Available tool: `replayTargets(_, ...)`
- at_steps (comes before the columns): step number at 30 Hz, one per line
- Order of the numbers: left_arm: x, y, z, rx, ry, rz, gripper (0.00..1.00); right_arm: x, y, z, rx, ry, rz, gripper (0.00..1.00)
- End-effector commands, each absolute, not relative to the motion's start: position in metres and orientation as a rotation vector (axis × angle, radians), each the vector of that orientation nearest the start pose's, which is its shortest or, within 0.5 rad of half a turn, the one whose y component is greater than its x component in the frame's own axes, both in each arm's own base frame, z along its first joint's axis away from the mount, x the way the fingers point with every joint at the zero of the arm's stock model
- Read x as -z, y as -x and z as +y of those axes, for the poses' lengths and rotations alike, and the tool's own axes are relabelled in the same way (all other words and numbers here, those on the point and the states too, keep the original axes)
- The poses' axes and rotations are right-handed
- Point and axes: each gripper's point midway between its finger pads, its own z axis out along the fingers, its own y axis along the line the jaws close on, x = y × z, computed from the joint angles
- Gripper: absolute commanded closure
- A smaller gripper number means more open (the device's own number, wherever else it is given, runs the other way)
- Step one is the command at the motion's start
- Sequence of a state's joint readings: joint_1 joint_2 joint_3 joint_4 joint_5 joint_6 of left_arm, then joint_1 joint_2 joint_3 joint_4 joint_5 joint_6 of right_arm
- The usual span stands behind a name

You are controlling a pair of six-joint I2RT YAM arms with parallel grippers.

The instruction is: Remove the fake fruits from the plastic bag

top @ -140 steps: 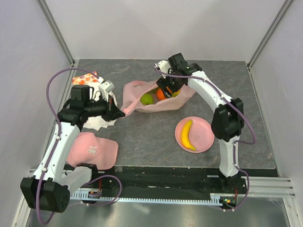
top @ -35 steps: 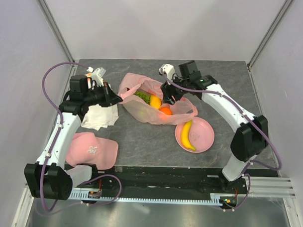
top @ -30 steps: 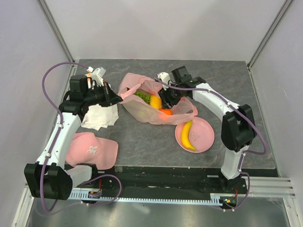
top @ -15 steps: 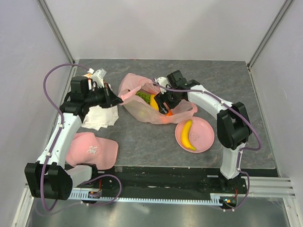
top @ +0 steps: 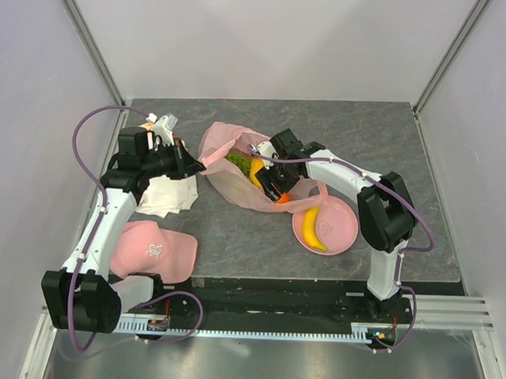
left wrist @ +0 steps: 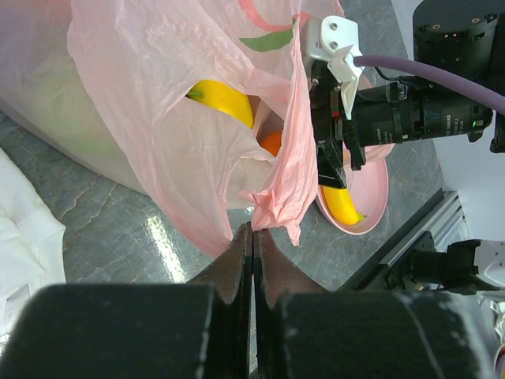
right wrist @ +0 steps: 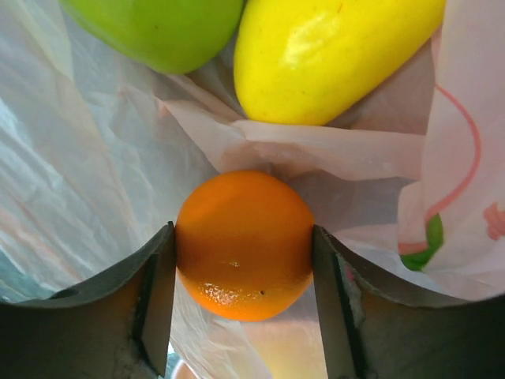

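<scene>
The bare plate beside the banana is to my right gripper's right in the top view, so next I carry the orange from the bag there and release it.
The pale-pink plastic bag (top: 228,182) lies open at mid-table. My left gripper (top: 190,165) is shut on its left rim and holds it up, and the pinch shows in the left wrist view (left wrist: 252,235). My right gripper (top: 274,190) is inside the bag (right wrist: 87,174), its fingers shut on both sides of the orange (right wrist: 243,243). A green apple (right wrist: 158,28) and a yellow mango (right wrist: 331,55) lie just beyond it. The mango (left wrist: 225,101) and the orange (left wrist: 271,142) show through the bag's opening (left wrist: 158,103). A banana (top: 314,225) lies on the pink plate (top: 341,234).
A white fruit-printed cloth (top: 165,195) lies under my left arm. A pink cap with a logo (top: 155,248) lies at the near left. The plate sits right beside the bag's near-right corner. Frame posts stand at the back corners.
My right gripper has moved toward the near side and down into the bag and closed around the orange. The bag's right side has sagged. My left gripper has moved level, staying shut.
</scene>
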State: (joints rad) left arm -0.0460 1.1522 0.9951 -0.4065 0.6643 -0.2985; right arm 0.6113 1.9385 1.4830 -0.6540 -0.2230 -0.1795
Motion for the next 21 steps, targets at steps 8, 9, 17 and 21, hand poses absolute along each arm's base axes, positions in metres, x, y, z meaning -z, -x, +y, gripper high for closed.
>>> replayTargets(8, -0.247, -0.314, -0.136, 0.936, -0.161, 2.066, 0.98, -0.243, -0.345, 0.288, -0.540, 1.172, 2.071, 0.59)
replayTargets(9, -0.249, -0.313, -0.136, 0.934, -0.163, 2.060, 0.98, -0.253, -0.339, 0.289, -0.564, 1.186, 2.040, 0.59)
replayTargets(17, -0.256, -0.315, -0.135, 0.916, -0.185, 2.037, 0.99, -0.271, -0.313, 0.231, -0.438, 1.124, 2.060, 0.61)
replayTargets(21, -0.269, -0.319, -0.128, 0.839, -0.218, 1.998, 0.98, -0.250, -0.313, 0.147, -0.383, 0.916, 2.243, 0.64)
